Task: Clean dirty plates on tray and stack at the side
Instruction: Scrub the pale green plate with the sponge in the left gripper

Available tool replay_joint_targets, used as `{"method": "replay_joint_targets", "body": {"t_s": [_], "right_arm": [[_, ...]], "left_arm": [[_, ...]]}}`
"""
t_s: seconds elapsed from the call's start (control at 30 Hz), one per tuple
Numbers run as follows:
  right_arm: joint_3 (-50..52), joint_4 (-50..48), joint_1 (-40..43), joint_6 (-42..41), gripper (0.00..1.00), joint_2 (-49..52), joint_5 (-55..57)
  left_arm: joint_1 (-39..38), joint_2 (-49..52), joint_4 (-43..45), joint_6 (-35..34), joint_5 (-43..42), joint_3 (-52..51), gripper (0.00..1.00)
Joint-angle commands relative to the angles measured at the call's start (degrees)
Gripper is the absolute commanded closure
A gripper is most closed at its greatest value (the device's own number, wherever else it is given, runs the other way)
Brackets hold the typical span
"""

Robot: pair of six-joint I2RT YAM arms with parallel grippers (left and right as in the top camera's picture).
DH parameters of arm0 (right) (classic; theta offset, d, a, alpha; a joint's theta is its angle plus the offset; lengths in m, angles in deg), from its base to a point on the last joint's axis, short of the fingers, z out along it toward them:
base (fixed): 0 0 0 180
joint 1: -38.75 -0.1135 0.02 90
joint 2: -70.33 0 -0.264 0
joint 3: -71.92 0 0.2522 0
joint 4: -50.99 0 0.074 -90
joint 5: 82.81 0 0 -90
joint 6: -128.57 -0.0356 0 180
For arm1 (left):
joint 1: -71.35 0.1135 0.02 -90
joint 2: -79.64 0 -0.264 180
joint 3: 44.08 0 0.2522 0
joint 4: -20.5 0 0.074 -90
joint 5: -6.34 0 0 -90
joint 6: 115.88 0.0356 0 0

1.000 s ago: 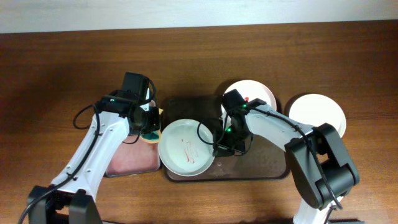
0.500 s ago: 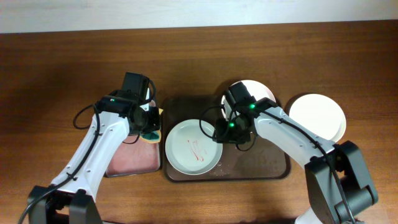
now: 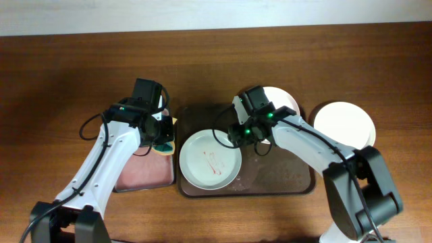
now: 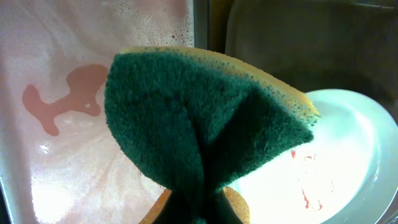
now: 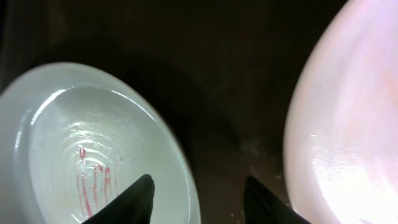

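I should wipe the plate with the sponge (image 4: 199, 124) in my left gripper next, because the plate has red streaks on it. Then I should lower my left gripper to the pink tray (image 4: 81, 152) to the left of the plate and let go.
A white plate with red streaks (image 3: 209, 160) lies on the left of the dark brown tray (image 3: 283, 177); it also shows in the right wrist view (image 5: 93, 155) and the left wrist view (image 4: 348, 162). A second plate (image 3: 282, 102) sits at the tray's far edge, under my right arm. My right gripper (image 3: 237, 133) is open, its fingers (image 5: 199, 196) straddling the streaked plate's right rim. My left gripper (image 3: 163, 140) is shut on a green and yellow sponge (image 4: 199, 124), held over the gap between the pink tray and the dark tray.
A pink tray (image 3: 143, 172) with reddish water (image 4: 62, 106) lies to the left of the dark tray. A clean white plate (image 3: 345, 125) sits on the table at the right. The wooden table stretches beyond.
My right gripper moved back toward the far side and let the streaked plate lie flat on the tray; the plate shifted slightly right. The left arm has not moved.
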Motion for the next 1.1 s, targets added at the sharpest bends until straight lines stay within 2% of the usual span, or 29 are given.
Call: {"method": "replay_joint_targets", "body": {"t_s": [0.0,0.03,0.07,0.1,0.17,0.37,0.5,0.57,0.6,0.77,0.8,0.87,0.93,1.07], "right_arm": [[0.0,-0.9,-1.8,0.6,0.60,2.5,-0.7],[0.0,-1.0,-2.0,0.6,0.66,2.7,-0.5],[0.0,-1.3,-2.0,0.5,0.79,2.7,-0.5],[0.0,-1.3,-1.9,-0.6,0.87,2.7,-0.5],[0.0,-0.4,-1.8,-4.3,0.96,2.7,-0.5],[0.0,9.7,-1.9,-16.8,0.96,2.7,-0.5],[0.0,16.9,-2.1,-17.3,0.96,2.7,-1.2],[0.0,17.1,-1.9,-17.3,0.80,2.7,-3.0],[0.0,16.9,-1.9,-17.3,0.77,2.7,-3.1],[-0.8,12.4,-1.8,-17.2,0.73,2.7,-3.1],[-0.8,11.5,-1.8,-17.2,0.76,2.7,-3.1],[-0.8,10.7,-1.8,-17.2,0.96,2.7,-3.1],[-0.8,11.6,-1.8,-17.6,0.96,2.7,-2.8],[-0.8,11.6,-1.8,-25.4,0.96,2.7,-1.4]], "left_arm": [[0.3,-0.2,0.0,0.9,0.1,-0.4,1.00],[0.3,-0.2,0.0,0.9,0.1,-0.4,1.00],[0.3,-0.2,0.0,0.9,0.1,-0.4,1.00],[0.3,-0.2,0.0,0.9,0.1,-0.4,1.00],[0.3,-0.2,0.0,0.9,0.1,-0.4,1.00],[0.3,-0.2,-0.1,0.9,-0.1,-0.4,1.00],[0.3,-0.2,0.0,0.9,-0.1,-0.4,1.00],[0.3,-0.2,0.0,0.9,-0.1,-0.4,1.00],[0.3,-0.2,0.0,0.9,-0.1,-0.4,1.00],[0.3,-0.2,-0.1,0.9,-0.1,-0.4,1.00],[0.3,-0.2,0.0,0.9,-0.1,-0.4,1.00],[0.3,-0.2,-0.1,0.9,-0.6,-0.4,1.00],[0.3,-0.2,0.0,0.8,-2.7,-0.4,1.00],[-0.1,-0.2,0.0,0.8,-3.1,-0.4,1.00]]}}
